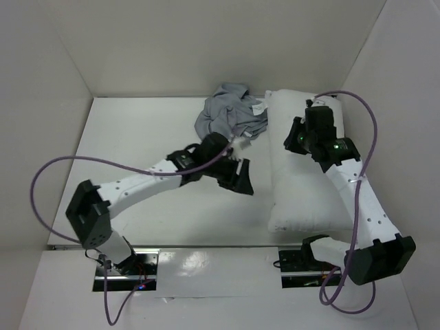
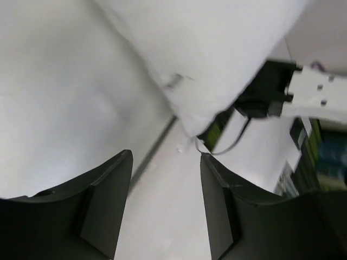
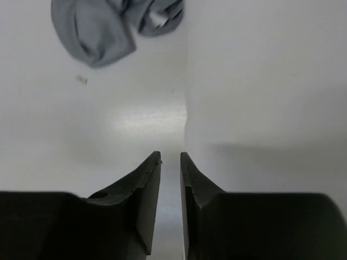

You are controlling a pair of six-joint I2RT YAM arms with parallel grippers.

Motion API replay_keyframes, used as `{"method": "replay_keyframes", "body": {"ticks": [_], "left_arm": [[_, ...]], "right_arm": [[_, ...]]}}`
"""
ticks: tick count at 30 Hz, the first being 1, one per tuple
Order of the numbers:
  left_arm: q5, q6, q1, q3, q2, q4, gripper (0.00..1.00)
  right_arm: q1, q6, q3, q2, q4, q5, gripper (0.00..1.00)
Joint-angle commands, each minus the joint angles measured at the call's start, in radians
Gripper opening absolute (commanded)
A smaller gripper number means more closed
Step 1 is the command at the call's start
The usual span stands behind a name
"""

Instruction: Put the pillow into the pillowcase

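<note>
The crumpled pillowcase's near corner (image 1: pixel 201 130) lies outward of the left gripper and to its left in the top view, so the left gripper needs to swing that way and lower onto the corner.
The white pillow (image 1: pixel 309 185) lies lengthwise on the right side of the table. The crumpled grey pillowcase (image 1: pixel 230 113) lies at the back centre, just left of the pillow's far end. My left gripper (image 1: pixel 237 177) hovers over the table between them, left of the pillow, open and empty. In the left wrist view (image 2: pixel 166 154) the pillow's corner (image 2: pixel 206 54) lies ahead of the jaws. My right gripper (image 1: pixel 292 139) is above the pillow's far left edge. In the right wrist view (image 3: pixel 171 154) its jaws stand almost together with nothing between them, with the pillow (image 3: pixel 260 81) to the right and the pillowcase (image 3: pixel 108 27) ahead left.
White walls (image 1: pixel 172 48) enclose the table at the back and both sides. Purple cables (image 1: pixel 364 117) loop from each arm. The right arm's base (image 2: pixel 309 92) and its wiring show beyond the pillow corner in the left wrist view.
</note>
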Motion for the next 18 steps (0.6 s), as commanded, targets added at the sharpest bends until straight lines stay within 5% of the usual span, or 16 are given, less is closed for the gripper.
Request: {"method": "replay_keyframes", "body": {"ticks": [1, 3, 6, 10, 16, 18], "left_arm": [[-0.157, 0.059, 0.129, -0.019, -0.152, -0.152, 0.65], [-0.231, 0.032, 0.224, -0.019, -0.174, -0.271, 0.59], [-0.328, 0.032, 0.339, -0.007, -0.168, -0.314, 0.6], [-0.42, 0.032, 0.422, 0.131, -0.033, -0.335, 0.73], [-0.423, 0.022, 0.497, 0.335, 0.24, -0.344, 0.72], [-0.438, 0.012, 0.511, 0.429, 0.357, -0.36, 0.72]], "right_arm": [[0.083, -0.032, -0.114, 0.031, 0.129, -0.217, 0.26], [0.115, -0.013, -0.163, 0.074, 0.225, -0.317, 0.16], [0.184, 0.01, -0.212, 0.158, 0.249, -0.228, 0.0], [0.195, 0.043, -0.212, 0.248, 0.154, -0.04, 0.0], [0.184, 0.215, -0.221, 0.22, 0.013, 0.333, 0.0], [0.184, 0.215, -0.221, 0.186, 0.016, 0.334, 0.0]]}}
